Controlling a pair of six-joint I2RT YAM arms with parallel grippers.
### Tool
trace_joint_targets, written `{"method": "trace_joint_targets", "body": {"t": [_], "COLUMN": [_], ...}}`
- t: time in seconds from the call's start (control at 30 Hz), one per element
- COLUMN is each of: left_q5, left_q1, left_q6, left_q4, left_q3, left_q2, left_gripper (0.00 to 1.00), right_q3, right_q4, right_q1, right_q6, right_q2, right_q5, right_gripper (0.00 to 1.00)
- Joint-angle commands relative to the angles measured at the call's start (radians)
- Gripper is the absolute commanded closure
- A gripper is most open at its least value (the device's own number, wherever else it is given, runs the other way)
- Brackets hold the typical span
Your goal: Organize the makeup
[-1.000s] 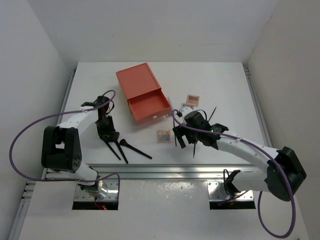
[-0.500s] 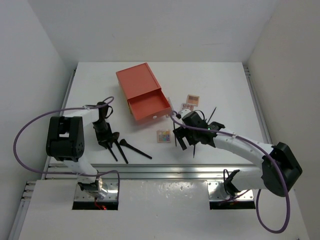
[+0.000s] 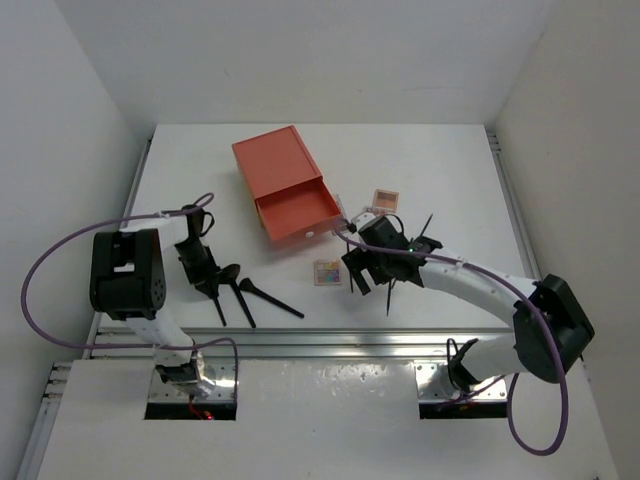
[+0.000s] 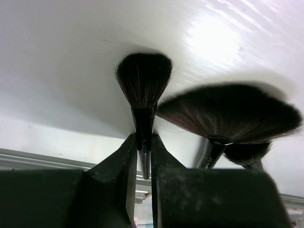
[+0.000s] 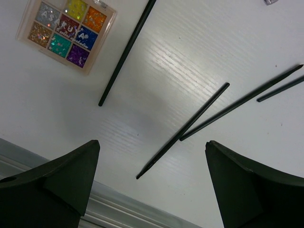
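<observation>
My left gripper is going to lift the round black brush next, move outward and to the right in the top view, and let go of it over the open drawer, which is empty.
My left gripper (image 3: 203, 271) (image 4: 144, 153) is shut on the thin handle of a round black brush (image 4: 143, 83), low over the table at the left. A fan brush (image 4: 232, 115) (image 3: 237, 287) and another brush (image 3: 270, 298) lie beside it on the right. My right gripper (image 3: 362, 276) (image 5: 152, 159) is open and empty above several thin dark sticks (image 5: 184, 131) (image 5: 127, 53) (image 5: 243, 101). A multicoloured glitter palette (image 5: 67, 34) (image 3: 327, 272) lies just left of it. Two pink-brown palettes (image 3: 386, 198) (image 3: 368, 212) lie further back.
An orange box (image 3: 285, 195) with its lower drawer pulled open stands at the back centre. A metal rail (image 3: 330, 340) runs along the table's near edge, close behind both grippers. White walls close in the left, right and back.
My left gripper has shifted left and a little toward the near edge with the brush in it. My right gripper has edged slightly left over the sticks.
</observation>
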Motion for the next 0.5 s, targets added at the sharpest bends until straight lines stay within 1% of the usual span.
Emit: {"method": "trace_joint_targets", "body": {"t": [0.0, 0.07, 0.17, 0.2, 0.27, 0.3, 0.33, 0.37, 0.4, 0.43, 0.47], "left_q5": [-0.064, -0.064, -0.073, -0.073, -0.049, -0.034, -0.024, -0.006, 0.006, 0.017, 0.017], "left_q1": [0.047, 0.058, 0.070, 0.070, 0.059, 0.017, -0.014, -0.048, -0.085, -0.165, -0.209], "left_q6": [0.011, 0.051, 0.114, 0.123, 0.134, 0.161, 0.183, 0.213, 0.282, 0.322, 0.418], "left_q4": [0.009, -0.042, -0.101, -0.112, -0.112, -0.097, -0.080, -0.035, -0.011, 0.007, 0.023], "left_q3": [0.002, 0.043, 0.199, 0.304, 0.409, 0.464, 0.568, 0.615, 0.661, 0.748, 0.794], "left_q2": [-0.025, -0.065, -0.094, -0.105, -0.105, -0.105, -0.091, -0.082, -0.068, -0.053, -0.011], "left_gripper": [1.00, 1.00, 1.00, 1.00, 1.00, 1.00, 1.00, 1.00, 1.00, 1.00, 1.00], "right_q3": [0.051, 0.053, 0.061, 0.057, 0.053, 0.053, 0.050, 0.048, 0.047, 0.056, 0.060], "right_q4": [0.025, 0.031, 0.045, 0.055, 0.066, 0.066, 0.068, 0.074, 0.075, 0.080, 0.080], "right_q1": [0.003, -0.001, -0.027, -0.047, -0.087, -0.118, -0.130, -0.182, -0.198, -0.210, -0.253], "right_q6": [-0.023, -0.042, -0.042, -0.033, 0.004, 0.030, 0.047, 0.070, 0.087, 0.096, 0.114], "right_q2": [0.004, 0.005, 0.002, -0.001, 0.001, -0.001, 0.001, 0.004, 0.004, 0.014, 0.019], "right_q5": [-0.003, -0.014, -0.037, -0.069, -0.088, -0.106, -0.115, -0.115, -0.117, -0.118, -0.117], "right_gripper": [0.07, 0.07, 0.07, 0.07, 0.07, 0.07, 0.08, 0.08, 0.09, 0.09, 0.10]}}
